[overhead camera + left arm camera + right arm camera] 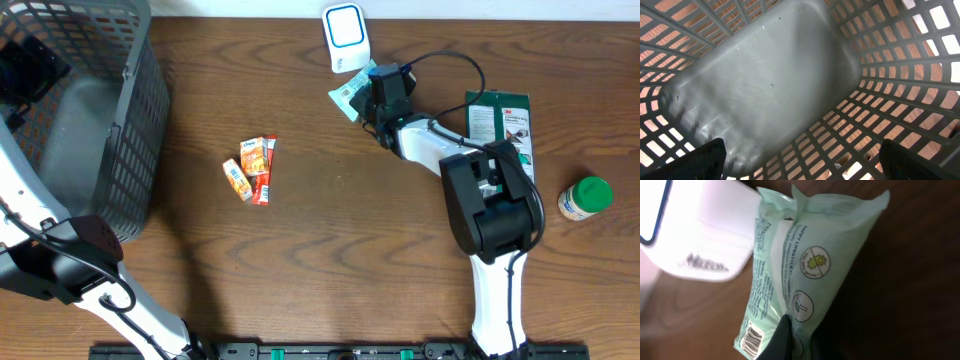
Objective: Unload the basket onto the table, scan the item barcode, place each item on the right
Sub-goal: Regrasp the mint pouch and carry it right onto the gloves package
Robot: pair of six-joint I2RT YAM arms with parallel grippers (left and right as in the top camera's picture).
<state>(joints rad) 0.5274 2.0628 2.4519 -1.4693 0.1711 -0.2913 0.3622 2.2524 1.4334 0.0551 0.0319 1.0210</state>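
My right gripper is beside the scanner, and the scanner's screen shows blue, so I will lift the gripper from there before I carry the pack over the green box's edge by the jar.
A mint-green soft pack (810,255) fills the right wrist view, its barcode (751,340) at the lower left corner. My right gripper (790,342) is shut on the pack's lower edge; one dark finger (781,340) shows against the wrapper. The white scanner (700,235) stands just left of the pack, touching or nearly so. From overhead the pack (347,97) lies just below the scanner (344,35), with the right gripper (372,100) beside it. My left gripper (812,165) stands open inside the grey basket (770,85), nothing between its fingers.
The mesh basket (140,120) takes up the left of the table. Small orange snack packets (252,167) lie in the middle. A green box (505,125) sits under the right arm, and a green-lidded jar (585,197) stands at the far right.
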